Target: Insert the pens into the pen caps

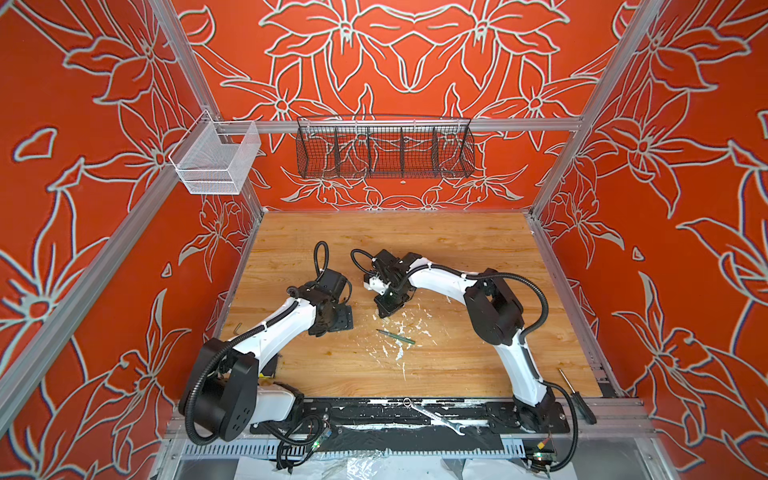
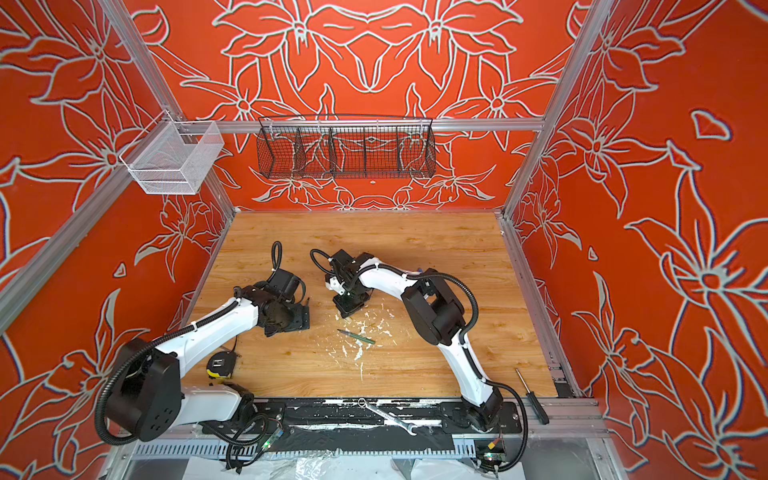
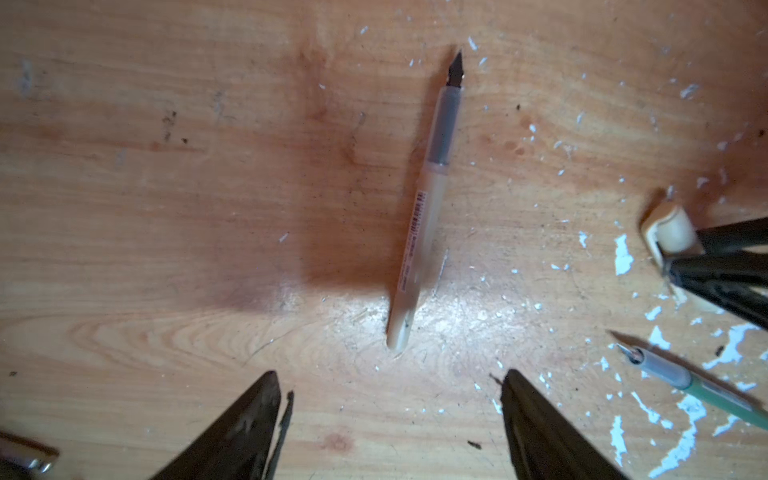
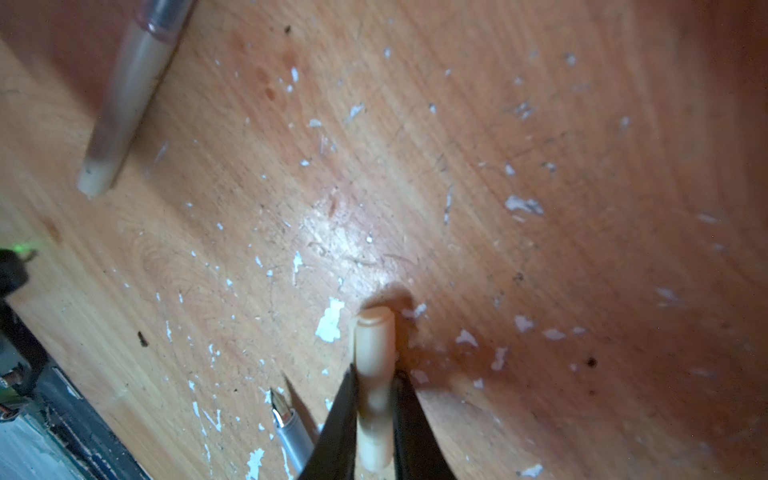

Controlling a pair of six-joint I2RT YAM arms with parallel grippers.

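The left gripper is open and will next lower its fingers outward around the beige pen's rear end [image 3: 401, 321], keeping the dark nib clear.
A beige pen [image 3: 424, 208] with a dark nib lies flat on the wooden table, just ahead of my left gripper [image 3: 390, 374]. That gripper hangs open above bare wood with nothing between its fingers. My right gripper [image 4: 376, 372] is shut on a beige pen cap [image 4: 374, 332], low over the table, and the cap's closed end sticks out past the fingertips. The same cap [image 3: 669, 228] shows in the left wrist view. A green pen [image 1: 397, 336] lies just in front of the right gripper [image 1: 384, 309] in both top views. The beige pen [image 4: 124, 104] lies apart from the cap.
White paint flecks [image 1: 399, 332] litter the middle of the table. A yellow tape measure [image 2: 220, 365] sits near the left arm's base. A silver wrench [image 1: 436, 417] lies on the front rail, a screwdriver [image 1: 577, 399] at the front right and a hex key [image 1: 237, 330] at the left edge.
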